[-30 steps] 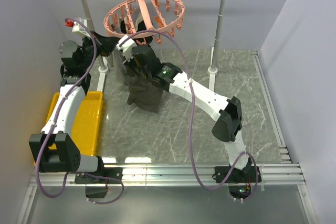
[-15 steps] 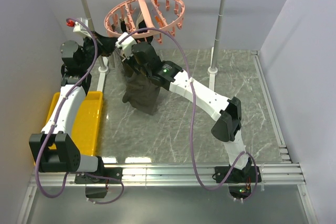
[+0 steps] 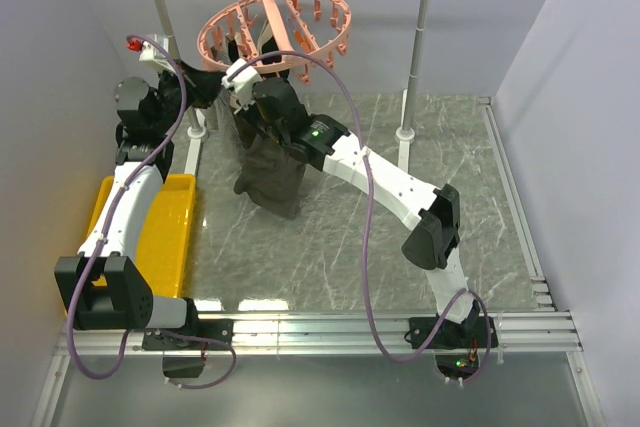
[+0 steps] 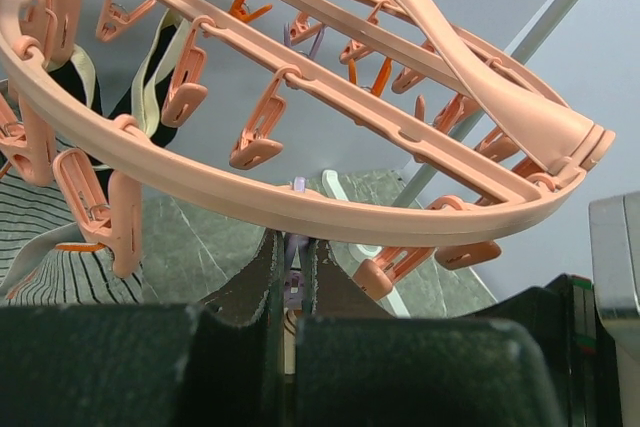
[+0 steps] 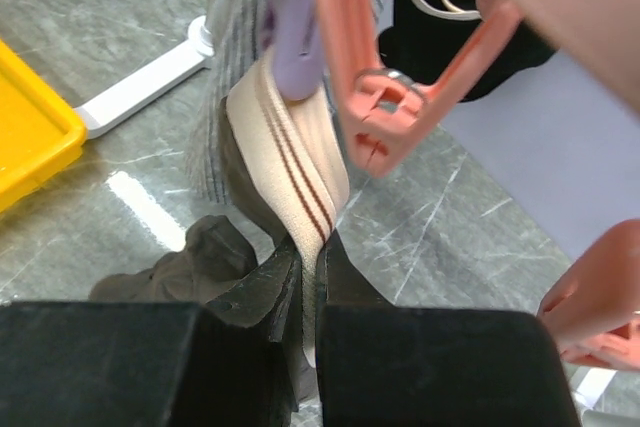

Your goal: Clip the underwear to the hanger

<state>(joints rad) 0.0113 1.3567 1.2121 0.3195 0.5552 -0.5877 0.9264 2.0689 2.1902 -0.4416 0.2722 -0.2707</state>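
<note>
Next, my right gripper should stay just below the lilac peg's tip and open there to release the beige waistband, because the waistband reaches up to that peg.
The salmon-pink hanger hangs from the white rail, and its ring fills the left wrist view. The dark grey-brown underwear hangs below my right gripper. In the right wrist view that gripper is shut on the beige waistband. The waistband runs up to a lilac peg, with a pink peg beside it. My left gripper is shut, its tips right under the ring's near rim. I cannot tell whether it holds anything.
A black garment and a light striped cloth hang from pegs on the ring. A yellow bin sits at the left. The white rail's posts stand on the marble table behind the hanger.
My right gripper has moved slightly up toward the ring, carrying the underwear with it. The left arm has barely moved.
</note>
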